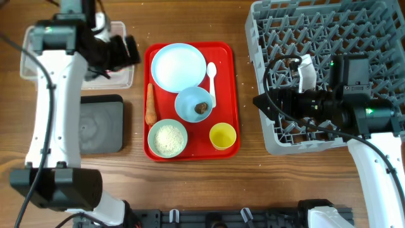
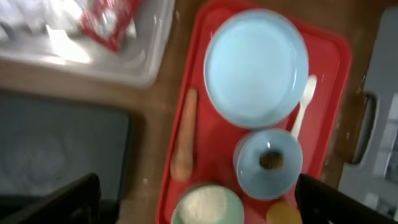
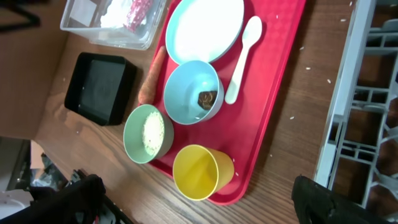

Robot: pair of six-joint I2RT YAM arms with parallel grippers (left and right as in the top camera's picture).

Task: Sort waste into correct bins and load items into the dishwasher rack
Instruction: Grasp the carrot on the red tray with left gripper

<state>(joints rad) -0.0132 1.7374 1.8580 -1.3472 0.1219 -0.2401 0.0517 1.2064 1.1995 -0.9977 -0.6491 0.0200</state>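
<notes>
I should next lower my left gripper to the right in the overhead view and close on the carrot [image 1: 150, 104] [image 2: 185, 134], because it lies below my open fingers there.
On the red tray sit a pale-blue plate [image 1: 179, 66], a white spoon [image 1: 211, 79], a light-blue bowl [image 1: 196, 104] holding a brown lump [image 1: 201, 107], a green bowl of rice [image 1: 168, 137], a yellow cup [image 1: 223, 136] and a carrot [image 1: 150, 104]. The red wrapper [image 2: 109, 18] lies in the clear tub [image 2: 143, 62], beside something white. My left gripper [image 1: 130, 49] hangs open and empty between the tub and the tray. Over the grey rack's [image 1: 329, 38] left edge my right gripper [image 1: 258, 104] is open and empty, facing the cup [image 3: 200, 171].
The black tray [image 1: 100, 123] lies on the wood left of the red tray [image 1: 224, 54], below the clear tub. A few loose rice grains [image 3: 297, 59] dot the table between the red tray and the rack.
</notes>
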